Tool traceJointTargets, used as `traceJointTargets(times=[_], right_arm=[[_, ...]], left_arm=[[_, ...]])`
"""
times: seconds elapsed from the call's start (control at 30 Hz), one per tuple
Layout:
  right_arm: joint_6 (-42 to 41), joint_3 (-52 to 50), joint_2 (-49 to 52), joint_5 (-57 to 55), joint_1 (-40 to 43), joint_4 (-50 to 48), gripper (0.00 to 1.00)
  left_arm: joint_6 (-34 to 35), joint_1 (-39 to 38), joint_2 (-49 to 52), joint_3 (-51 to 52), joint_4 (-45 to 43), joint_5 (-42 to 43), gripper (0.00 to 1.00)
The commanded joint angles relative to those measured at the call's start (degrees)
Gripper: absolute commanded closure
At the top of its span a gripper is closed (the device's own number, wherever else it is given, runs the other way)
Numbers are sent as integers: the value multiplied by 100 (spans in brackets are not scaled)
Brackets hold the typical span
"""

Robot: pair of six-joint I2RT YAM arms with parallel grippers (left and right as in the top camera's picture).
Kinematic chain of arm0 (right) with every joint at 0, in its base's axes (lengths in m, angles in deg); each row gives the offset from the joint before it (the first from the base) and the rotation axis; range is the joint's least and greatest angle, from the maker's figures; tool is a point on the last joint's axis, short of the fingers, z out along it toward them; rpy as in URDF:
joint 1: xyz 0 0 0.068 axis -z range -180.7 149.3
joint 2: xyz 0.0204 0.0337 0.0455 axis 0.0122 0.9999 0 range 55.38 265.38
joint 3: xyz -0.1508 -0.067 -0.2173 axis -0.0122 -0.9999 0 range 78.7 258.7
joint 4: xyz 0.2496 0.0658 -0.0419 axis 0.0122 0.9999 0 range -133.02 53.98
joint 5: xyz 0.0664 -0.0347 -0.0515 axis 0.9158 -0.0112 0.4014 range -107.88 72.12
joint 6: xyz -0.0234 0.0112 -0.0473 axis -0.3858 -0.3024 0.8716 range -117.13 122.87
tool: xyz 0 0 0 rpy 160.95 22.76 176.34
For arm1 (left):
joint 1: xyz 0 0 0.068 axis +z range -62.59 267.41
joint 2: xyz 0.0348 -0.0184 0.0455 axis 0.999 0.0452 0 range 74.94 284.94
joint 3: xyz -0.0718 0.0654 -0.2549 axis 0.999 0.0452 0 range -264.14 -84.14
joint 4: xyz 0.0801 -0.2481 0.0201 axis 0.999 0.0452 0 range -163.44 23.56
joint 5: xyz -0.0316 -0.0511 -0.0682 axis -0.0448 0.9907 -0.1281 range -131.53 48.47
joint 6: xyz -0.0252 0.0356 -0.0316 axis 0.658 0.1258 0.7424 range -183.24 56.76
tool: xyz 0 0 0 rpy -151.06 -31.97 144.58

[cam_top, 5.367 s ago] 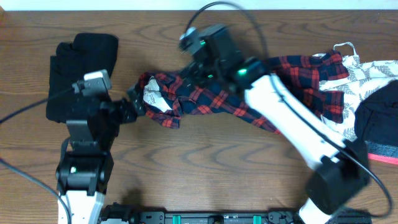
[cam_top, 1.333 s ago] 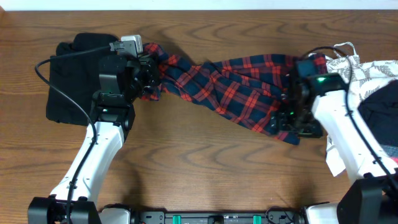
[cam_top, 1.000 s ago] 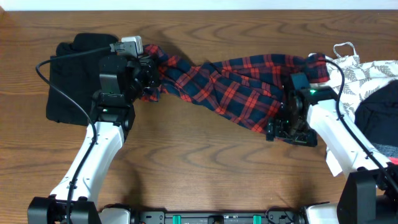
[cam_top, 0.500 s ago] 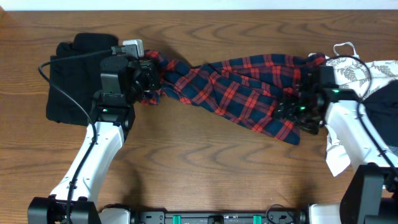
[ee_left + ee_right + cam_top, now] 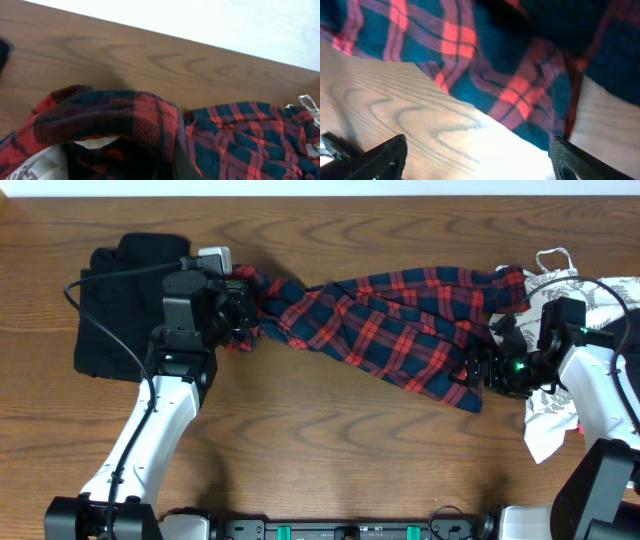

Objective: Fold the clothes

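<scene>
The plaid shirt's hem is still beyond my right gripper's fingers, so they need to move down onto the plaid shirt's near corner [image 5: 467, 397] [image 5: 539, 129] next, to close there.
The clothes in hand are a red-and-navy plaid shirt [image 5: 380, 320], pulled out long across the table's middle. My left gripper [image 5: 244, 308] is shut on its left end. In the left wrist view bunched plaid [image 5: 115, 112] fills the space around the gripper [image 5: 150, 170], with a strip of white cloth [image 5: 95, 143] showing. My right gripper [image 5: 482, 370] stands open at the shirt's lower right corner. In the right wrist view its fingertips [image 5: 382, 156] are spread wide over bare wood, the plaid hem [image 5: 520, 95] just ahead and reaching the right finger.
A black garment [image 5: 115, 305] lies folded at the far left, behind my left arm. A white leaf-print garment [image 5: 590, 292] is heaped at the right edge, partly under my right arm. Bare wooden table [image 5: 330, 450] runs along the front.
The shirt, already spread long across the table, is still stretched out. In the last second my right gripper shifted right along the lower right hem, its arm swinging outward. The left gripper kept its hold.
</scene>
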Motion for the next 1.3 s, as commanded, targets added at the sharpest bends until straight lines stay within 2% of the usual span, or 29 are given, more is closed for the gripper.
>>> traceJointTargets(times=[0.0, 0.2, 0.57, 0.8, 0.93, 1.07, 1.27], right_arm=[[304, 4, -22, 140, 26, -120, 13], [-46, -2, -22, -629, 26, -474, 15], [-192, -529, -4, -603, 26, -1357, 11], [-129, -1034, -4, 83, 26, -1891, 11], [-151, -1064, -4, 87, 26, -1974, 12], [-197, -1064, -4, 85, 26, -2044, 18], [-197, -1064, -4, 85, 26, -2052, 37]], left_arm=[[11, 13, -63, -122, 9, -72, 94], [9, 13, -63, -122, 350, -72, 94], [11, 13, -63, -122, 651, -70, 94], [11, 13, -63, -122, 649, -70, 94], [11, 13, -63, -122, 649, -70, 94], [11, 13, -63, -122, 649, -70, 94], [11, 13, -63, -122, 647, -70, 94]])
